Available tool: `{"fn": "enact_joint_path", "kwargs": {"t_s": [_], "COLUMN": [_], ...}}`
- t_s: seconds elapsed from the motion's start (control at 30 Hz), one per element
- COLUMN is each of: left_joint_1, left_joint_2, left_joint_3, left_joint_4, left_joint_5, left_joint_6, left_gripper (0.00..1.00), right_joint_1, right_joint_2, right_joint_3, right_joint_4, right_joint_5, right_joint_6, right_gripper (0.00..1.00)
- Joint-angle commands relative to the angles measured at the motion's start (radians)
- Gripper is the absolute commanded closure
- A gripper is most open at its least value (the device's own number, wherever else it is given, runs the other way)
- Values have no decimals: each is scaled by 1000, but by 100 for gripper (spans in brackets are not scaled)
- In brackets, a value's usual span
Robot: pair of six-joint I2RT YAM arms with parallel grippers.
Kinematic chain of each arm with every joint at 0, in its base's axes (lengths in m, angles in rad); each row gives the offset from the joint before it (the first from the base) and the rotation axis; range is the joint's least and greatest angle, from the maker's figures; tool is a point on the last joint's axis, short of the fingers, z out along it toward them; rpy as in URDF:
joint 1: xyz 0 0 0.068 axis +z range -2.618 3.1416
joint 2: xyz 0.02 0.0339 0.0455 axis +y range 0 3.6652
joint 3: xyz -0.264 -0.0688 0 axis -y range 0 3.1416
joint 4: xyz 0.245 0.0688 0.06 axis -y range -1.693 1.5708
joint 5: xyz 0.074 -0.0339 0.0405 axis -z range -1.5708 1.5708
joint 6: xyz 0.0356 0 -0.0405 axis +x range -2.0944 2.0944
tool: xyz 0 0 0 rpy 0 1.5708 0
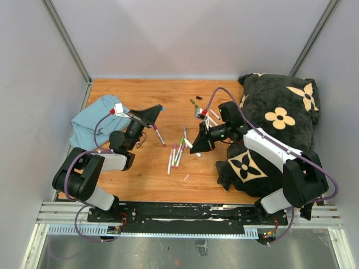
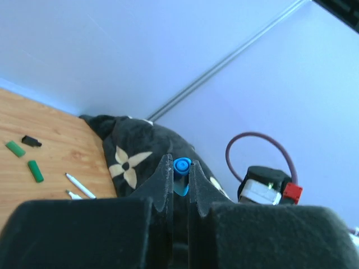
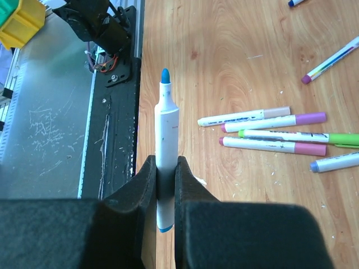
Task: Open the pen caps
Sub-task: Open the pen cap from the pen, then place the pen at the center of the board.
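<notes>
My right gripper should move outward next, then bring the body of the pen down onto the wood beside the uncapped pen bodies by the pillow, because the pen body's blue tip is bare.
My left gripper [image 2: 179, 172] is shut on a small blue pen cap [image 2: 182, 167], held up off the table at the left [image 1: 152, 114]. The right gripper [image 3: 166, 168] is shut on a white marker barrel [image 3: 166, 131] whose blue tip is bare; it hovers mid-table [image 1: 199, 144]. Several capped markers [image 3: 269, 137] with purple, pink and green caps lie side by side on the wood [image 1: 176, 154]. Loose green caps [image 2: 35, 171] and a black cap [image 2: 31, 141] rest near the back [image 1: 193, 101], beside two uncapped barrels [image 2: 80, 185].
A black pillow with cream flowers [image 1: 275, 120] fills the right side, under the right arm. A crumpled blue cloth [image 1: 90, 123] lies at the left. One purple-capped marker [image 1: 159, 134] sits alone below the left gripper. The black mounting rail [image 3: 120, 112] borders the near edge.
</notes>
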Motion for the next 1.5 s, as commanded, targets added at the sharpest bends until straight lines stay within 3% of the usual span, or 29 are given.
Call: {"fn": "enact_joint_path", "kwargs": {"t_s": [0.0, 0.07, 0.17, 0.27, 0.37, 0.5, 0.6, 0.7, 1.03, 1.3, 1.47], "left_joint_1": [42, 44, 43, 43, 36, 7, -48, -103, -203, -269, -281], "left_joint_2": [3, -17, -44, -66, -109, -229, -346, -431, -426, -391, -413], "left_joint_3": [26, -2, -69, -140, -176, -181, -167, -169, -211, -176, -191], "left_joint_4": [235, 205, 152, 84, -101, -387, -573, -673, -667, -674, -667], "left_joint_5": [-12, 6, 45, 91, 113, 48, -80, -200, -341, -380, -398], "left_joint_6": [-73, -52, -27, 25, 107, 282, 415, 512, 592, 657, 656], "left_gripper": [100, 100, 100, 100, 100, 100, 100, 100, 100, 100, 100], "right_joint_1": [7, -6, -9, -13, -18, -36, -38, -43, -67, -69, -69], "right_joint_2": [6, -5, -3, 30, 51, 96, 169, 246, 414, 507, 538], "right_joint_3": [-4, -1, 10, 39, 54, 69, 133, 211, 350, 418, 424], "right_joint_4": [-23, -34, -51, -65, -46, -32, -83, -136, -233, -268, -273], "right_joint_5": [19, 213, 622, 826, 999, 1015, 1020, 1011, 950, 991, 1005], "right_joint_6": [9, 9, -30, -32, -26, -53, -91, -141, -206, -214, -211], "right_gripper": [99, 99, 99, 97, 96, 96, 96, 96, 92, 91, 82]}}
